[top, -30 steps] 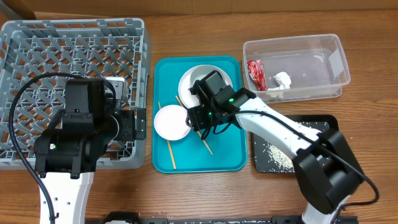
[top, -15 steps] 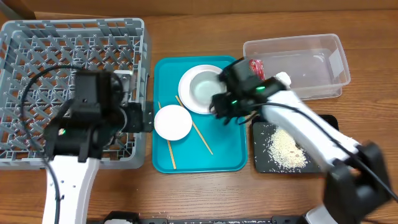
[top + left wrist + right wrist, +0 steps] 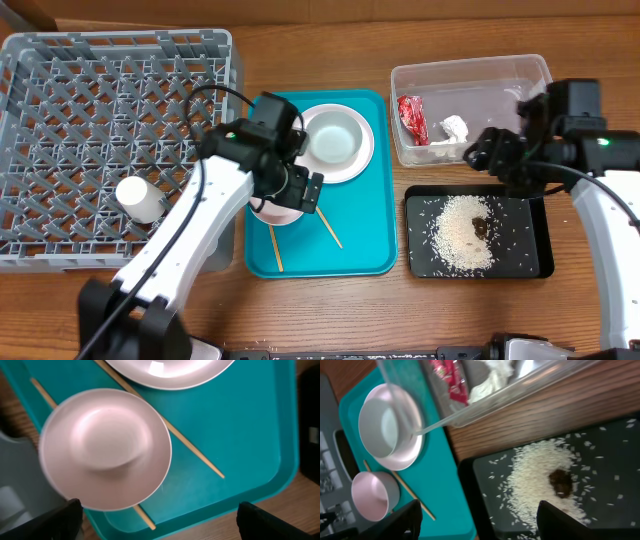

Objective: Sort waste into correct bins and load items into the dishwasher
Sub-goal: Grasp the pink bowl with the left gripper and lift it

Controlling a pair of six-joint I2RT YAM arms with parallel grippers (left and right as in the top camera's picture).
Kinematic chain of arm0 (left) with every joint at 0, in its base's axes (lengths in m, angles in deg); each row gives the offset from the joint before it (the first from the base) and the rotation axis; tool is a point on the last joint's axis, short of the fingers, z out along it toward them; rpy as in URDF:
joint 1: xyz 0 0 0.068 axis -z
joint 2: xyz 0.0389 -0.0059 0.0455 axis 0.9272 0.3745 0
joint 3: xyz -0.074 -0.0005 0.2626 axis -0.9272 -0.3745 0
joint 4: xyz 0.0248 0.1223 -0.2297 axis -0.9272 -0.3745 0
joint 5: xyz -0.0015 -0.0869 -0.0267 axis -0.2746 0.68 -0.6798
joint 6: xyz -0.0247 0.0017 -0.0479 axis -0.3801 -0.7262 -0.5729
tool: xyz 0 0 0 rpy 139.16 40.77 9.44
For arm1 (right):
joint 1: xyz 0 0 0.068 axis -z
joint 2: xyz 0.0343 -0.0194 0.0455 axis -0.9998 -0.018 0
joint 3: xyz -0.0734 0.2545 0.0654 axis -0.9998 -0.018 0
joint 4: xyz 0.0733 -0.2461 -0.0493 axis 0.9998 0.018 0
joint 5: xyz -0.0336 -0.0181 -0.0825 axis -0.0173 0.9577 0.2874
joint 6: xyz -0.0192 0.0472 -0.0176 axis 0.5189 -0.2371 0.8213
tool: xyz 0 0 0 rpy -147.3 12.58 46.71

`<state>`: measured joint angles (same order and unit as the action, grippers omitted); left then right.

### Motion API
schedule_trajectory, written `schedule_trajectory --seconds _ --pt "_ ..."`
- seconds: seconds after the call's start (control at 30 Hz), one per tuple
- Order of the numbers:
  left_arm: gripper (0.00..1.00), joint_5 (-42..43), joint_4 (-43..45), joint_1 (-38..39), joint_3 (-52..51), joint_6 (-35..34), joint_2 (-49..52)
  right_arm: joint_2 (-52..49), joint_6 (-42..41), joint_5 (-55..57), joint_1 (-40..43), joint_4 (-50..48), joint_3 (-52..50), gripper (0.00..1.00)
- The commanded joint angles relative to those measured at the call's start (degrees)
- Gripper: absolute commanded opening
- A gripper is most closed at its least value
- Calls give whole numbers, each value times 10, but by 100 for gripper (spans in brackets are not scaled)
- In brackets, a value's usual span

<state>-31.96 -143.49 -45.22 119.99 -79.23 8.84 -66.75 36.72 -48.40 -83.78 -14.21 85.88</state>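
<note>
The next step is for my left gripper to go down to the pale pink bowl's rim (image 3: 301,211) away from the rack (image 3: 60,70).
My left gripper (image 3: 290,192) (image 3: 160,522) is open and empty, hovering over the pale pink bowl (image 3: 105,447) (image 3: 272,213) on the teal tray. Two chopsticks (image 3: 195,450) (image 3: 330,228) lie beside and under the bowl. The grey-green bowl (image 3: 333,140) (image 3: 382,427) sits on the white plate (image 3: 360,160) (image 3: 407,452). The white cup (image 3: 140,198) lies in the grey rack (image 3: 60,70). My right gripper (image 3: 503,160) (image 3: 487,520) is open and empty above the black tray (image 3: 530,250) (image 3: 610,460), which holds rice (image 3: 535,480) and a brown lump (image 3: 561,481). The clear tub (image 3: 500,85) holds the red wrapper (image 3: 412,118) and tissue (image 3: 455,128).
The teal serving tray (image 3: 365,245) (image 3: 250,425) lies between the rack and the bins. Bare wooden table shows along the front edge and between the clear tub and the black tray (image 3: 545,415).
My left arm swung from the rack to above the pink bowl, leaving the white cup in the rack. My right arm moved right from the plate to above the black tray.
</note>
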Motion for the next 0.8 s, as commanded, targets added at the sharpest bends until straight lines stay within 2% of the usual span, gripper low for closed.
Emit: schedule_trajectory --seconds 0.0,0.07,0.17,0.2,0.23,0.33,0.37,0.4,0.57,0.77 --pt "100 4 7 19 7 -32 69 9 12 0 38 9 -2 76" --pt "98 4 16 27 7 -38 105 9 12 0 46 14 -2 78" --pt "84 4 27 34 7 -37 145 9 12 0 47 15 -2 78" --pt "75 4 30 35 7 -37 156 9 12 0 47 15 -2 79" --pt "59 4 34 36 7 -37 168 9 12 0 47 16 -2 79" --pt "30 4 38 35 7 -37 189 9 12 0 47 18 -2 79" --pt "10 4 38 35 7 -38 192 9 12 0 47 19 -2 79" --pt "4 3 38 35 8 -38 191 9 12 0 47 19 -2 79" --pt "4 2 26 34 23 -53 160 9 12 0 47 19 -2 79" --pt "4 4 -20 28 99 -34 85 9 12 0 47 20 -2 79"
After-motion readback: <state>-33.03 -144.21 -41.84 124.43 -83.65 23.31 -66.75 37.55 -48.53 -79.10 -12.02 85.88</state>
